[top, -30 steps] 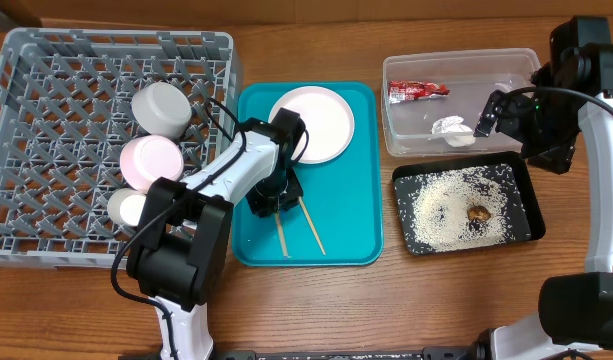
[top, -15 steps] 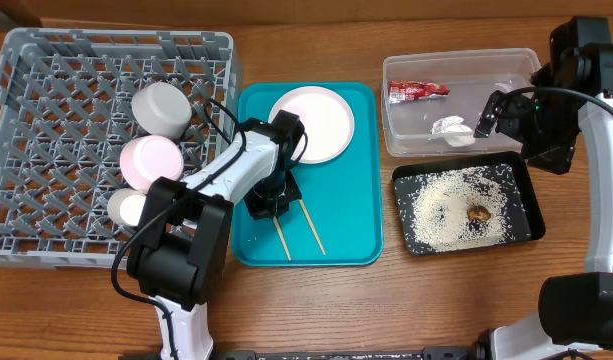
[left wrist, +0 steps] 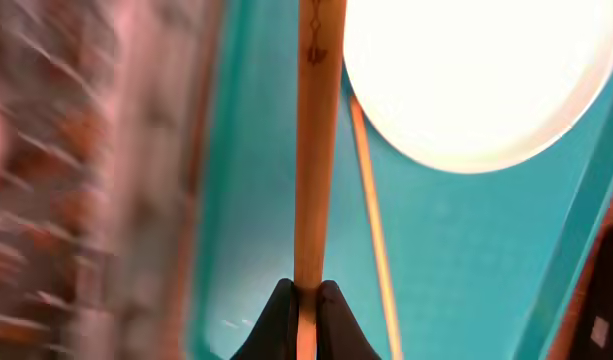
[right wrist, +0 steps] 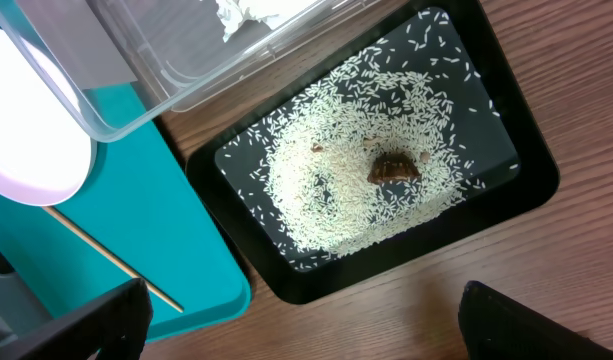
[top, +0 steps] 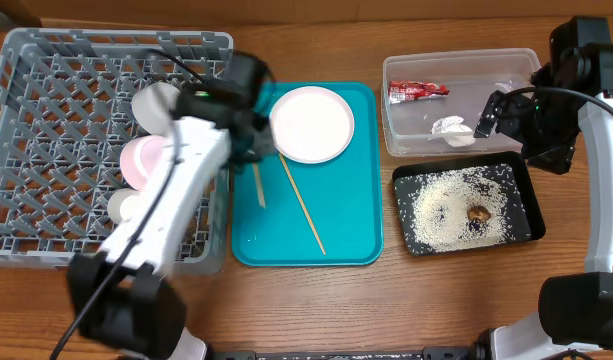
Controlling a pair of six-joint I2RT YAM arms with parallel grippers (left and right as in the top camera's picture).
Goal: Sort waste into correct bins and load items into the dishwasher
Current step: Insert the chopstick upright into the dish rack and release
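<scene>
My left gripper will go left in the overhead view and down over the rack's tray-side strip (top: 207, 214) (left wrist: 98, 200) to release the chopstick, since the bowls leave room there.
My left gripper (top: 252, 155) is shut on one wooden chopstick (top: 259, 187) and holds it above the left side of the teal tray; the wrist view shows the jaws (left wrist: 306, 305) pinching it (left wrist: 316, 150). The second chopstick (top: 302, 205) lies on the teal tray below the round white plate (top: 311, 123). The grey dish rack (top: 56, 120) holds a greenish-white bowl (top: 161, 105), a pink bowl (top: 144, 160) and a small white cup (top: 126, 207). My right gripper (right wrist: 306, 330) is open and empty, beside the clear tub (top: 506, 95) and the black tray (top: 526, 225).
The clear tub holds the red wrapper (top: 418, 90) and the white tissue (top: 452, 128). The black tray holds rice (top: 446, 200) and a brown scrap (top: 478, 212). The teal serving tray (top: 351, 220) lies between the rack and the bins.
My left arm has lifted one chopstick off the teal tray and swung it up and left toward the rack. The other chopstick has not moved. The right arm has not moved.
</scene>
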